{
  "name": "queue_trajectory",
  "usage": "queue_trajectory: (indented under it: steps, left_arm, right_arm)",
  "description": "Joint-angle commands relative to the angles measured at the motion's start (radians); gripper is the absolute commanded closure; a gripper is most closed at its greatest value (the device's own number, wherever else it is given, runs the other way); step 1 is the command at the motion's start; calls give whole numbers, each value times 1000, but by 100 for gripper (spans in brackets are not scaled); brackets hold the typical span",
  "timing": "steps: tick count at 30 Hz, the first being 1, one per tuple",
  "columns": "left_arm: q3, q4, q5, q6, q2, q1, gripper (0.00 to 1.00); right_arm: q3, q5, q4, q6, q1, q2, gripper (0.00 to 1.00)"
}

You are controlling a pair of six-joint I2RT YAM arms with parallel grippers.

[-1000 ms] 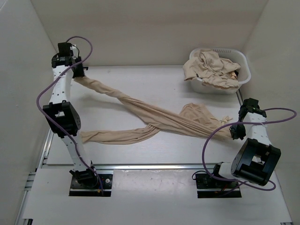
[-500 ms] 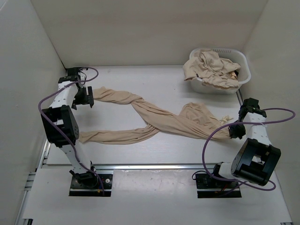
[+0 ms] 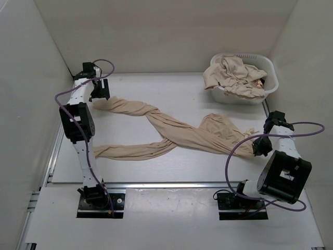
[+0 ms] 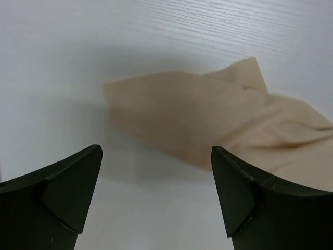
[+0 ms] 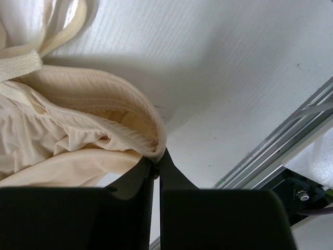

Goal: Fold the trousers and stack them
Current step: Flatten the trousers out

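My left gripper needs to go down next and close on the far leg end, because its open fingers are still above the trousers and that end lies flat below them.
One pair of beige trousers lies spread across the table, its legs crossing in the middle. One leg ends at the far left, the other at the near left. My left gripper hovers open just beyond the far leg end, nothing between its fingers. In the left wrist view that leg end lies flat ahead of the open gripper. My right gripper is shut on the trousers' waistband, pinched at the gripper's tips low over the table.
A white laundry basket at the far right holds more crumpled beige trousers. Enclosure walls stand on the left, back and right. A metal rail runs along the table edge close to my right gripper.
My left gripper opened and let go of the far leg end, which now lies flat on the table; the arm came down toward the table. The right arm held still.
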Motion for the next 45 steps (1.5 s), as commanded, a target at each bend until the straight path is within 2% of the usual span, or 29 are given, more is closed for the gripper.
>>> queue_trajectory:
  steps: [1,5,7,8,9,10,11,13,16,17,20,21,27,31,34,35,38,40,43,45]
  left_arm:
    - [77,0,41,-1,102,-15,2]
    - [88,19,50,-1,203,-55,0]
    - [88,39,16,-1,227,-69,8]
    - [88,39,4,-1,248,-78,18]
    - [88,39,-23,-1,257,-78,50]
    - [88,39,-45,-1,257,-78,76]
    - [88,51,-74,-1,268,-78,86]
    - [68,51,-134,-1,253,-78,86]
    - [8,51,-153,-1,126,-33,86]
    - [-10,51,-153,-1,25,0,86]
    - [-102,36,-153,-1,-147,43,86]
    - [-125,25,-153,-1,-257,69,86]
    - [-273,-190,-172,-1,-580,144,86]
    - [-369,-300,-202,-1,-732,207,86]
    - [-440,-392,-192,-1,-812,269,86]
    - [-507,-412,-192,-1,-826,281,86]
    - [-655,-434,-174,-1,-855,318,86]
    - [-704,-434,-165,-1,-846,329,86]
    - [-714,-423,-122,-1,-783,352,86]
    - [-646,-385,-113,-1,-683,352,85]
  right_arm:
    - [11,12,0,-21,-5,27,100]
    - [31,13,-9,-21,-5,57,100]
    - [43,13,-9,-21,-5,68,100]
    - [56,13,-9,-21,-5,77,100]
    - [56,22,-18,-21,-5,77,100]
    - [82,22,-18,-21,-5,88,100]
    - [92,22,-18,-21,-5,88,100]
    - [138,22,-50,-21,-5,88,100]
    - [198,77,-101,-9,-5,56,100]
    - [208,77,-101,0,-26,38,100]
    - [223,86,-133,26,-77,-40,100]
    - [223,86,-133,26,-86,-86,100]
    - [166,60,-124,38,-106,-191,100]
    - [100,23,-111,38,-124,-229,100]
    - [68,14,-100,38,-135,-242,100]
    - [68,14,-91,38,-135,-242,100]
    - [48,14,-80,29,-135,-242,100]
    - [39,14,-69,29,-135,-242,100]
    - [39,34,-69,9,-135,-223,100]
    - [39,34,-58,9,-135,-211,100]
